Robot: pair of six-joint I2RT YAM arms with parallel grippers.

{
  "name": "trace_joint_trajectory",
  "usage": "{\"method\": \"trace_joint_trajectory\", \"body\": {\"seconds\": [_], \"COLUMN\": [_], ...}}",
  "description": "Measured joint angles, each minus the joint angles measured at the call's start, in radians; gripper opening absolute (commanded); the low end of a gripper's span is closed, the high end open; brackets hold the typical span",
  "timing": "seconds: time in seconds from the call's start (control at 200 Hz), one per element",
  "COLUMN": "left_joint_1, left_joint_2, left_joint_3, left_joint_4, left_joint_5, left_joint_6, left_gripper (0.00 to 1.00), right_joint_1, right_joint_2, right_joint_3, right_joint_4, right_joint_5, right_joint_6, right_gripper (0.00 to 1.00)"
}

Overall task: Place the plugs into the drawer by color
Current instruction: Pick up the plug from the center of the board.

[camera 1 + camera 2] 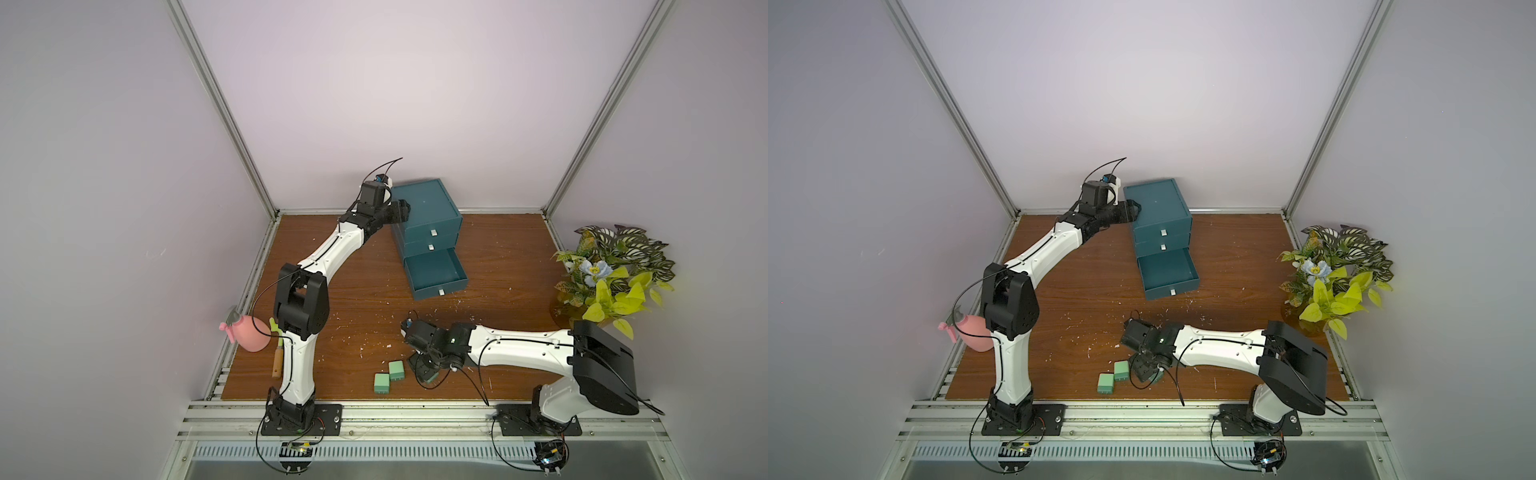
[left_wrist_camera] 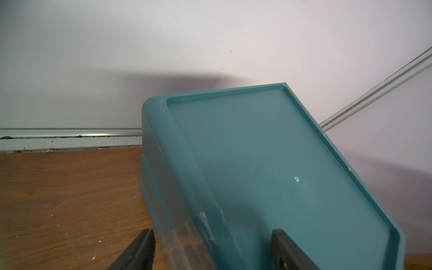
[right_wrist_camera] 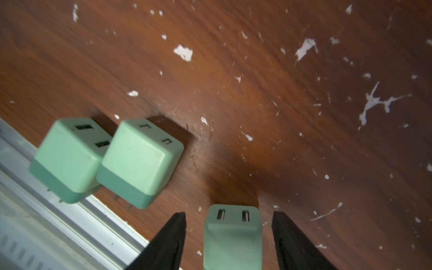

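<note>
My right gripper will next lower its open fingers past the sides of the third plug and close, because the plug is below between the fingers with a gap on each side.
Three mint green plugs lie near the table's front edge. Two sit side by side, also in the right wrist view. The third plug lies on the wood between the fingers of my right gripper, which is open with a gap on each side. The dark teal cabinet stands at the back. Its bottom drawer is pulled out and empty; the upper two are shut. My left gripper is open astride the cabinet's top left edge.
A potted plant stands at the right edge. A pink spray bottle and a wooden-handled tool lie at the left edge beside the left arm. White flecks dot the wood. An aluminium rail runs along the front.
</note>
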Motion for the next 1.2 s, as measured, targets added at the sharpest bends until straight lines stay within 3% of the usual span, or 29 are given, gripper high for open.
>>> {"method": "trace_joint_trajectory", "body": {"seconds": [0.621, 0.971, 1.201], "left_joint_1": [-0.005, -0.005, -0.005], "left_joint_2": [-0.006, -0.006, -0.006], "left_joint_3": [-0.004, -0.004, -0.004], "left_joint_4": [-0.002, -0.002, -0.002], "left_joint_5": [-0.017, -0.017, -0.017], "left_joint_6": [0.004, 0.004, 0.004], "left_gripper": [0.74, 0.74, 0.74], "right_joint_1": [0.010, 0.007, -0.129], "right_joint_2": [0.023, 0.013, -0.016], "right_joint_3": [-0.023, -0.036, -0.011], "right_joint_4": [-0.016, 0.004, 0.036], "right_joint_5": [0.000, 0.029, 0.124], "right_joint_6": [0.050, 0.071, 0.040], "right_gripper": [0.59, 0.44, 0.36]}}
